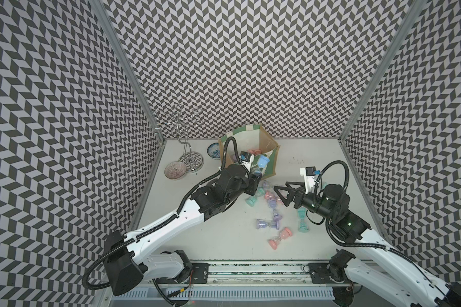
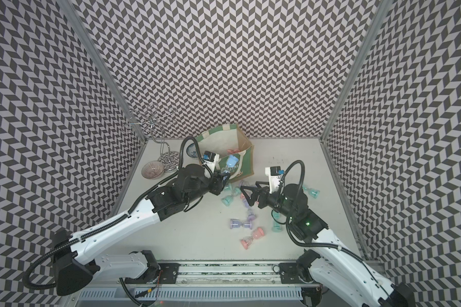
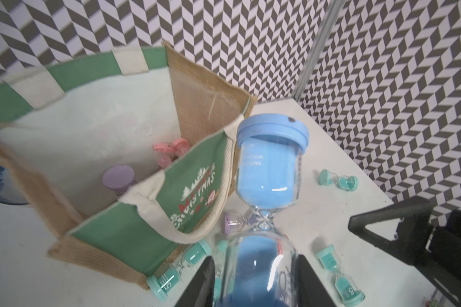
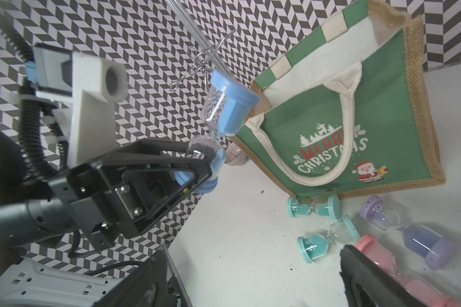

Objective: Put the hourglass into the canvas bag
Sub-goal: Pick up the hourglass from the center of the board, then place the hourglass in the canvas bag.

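I will next carry the blue hourglass in my left gripper outward to the opening of the canvas bag, past the bag's rim. Then I will lower the hourglass inside and let it go.
A large blue hourglass hangs tilted above the table, and my left gripper is shut on its lower glass bulb. In both top views its blue cap lies level with the front rim of the canvas bag. The bag stands open near the back wall, its green "Merry Christmas" panel toward me. Pink and purple hourglasses lie inside it. My right gripper is open and empty, well above the table right of the bag.
Several small teal, purple and pink hourglasses lie scattered on the table in front of the bag and under my right gripper. At the back left stand a wire rack, a ribbed glass bowl and a blue patterned dish.
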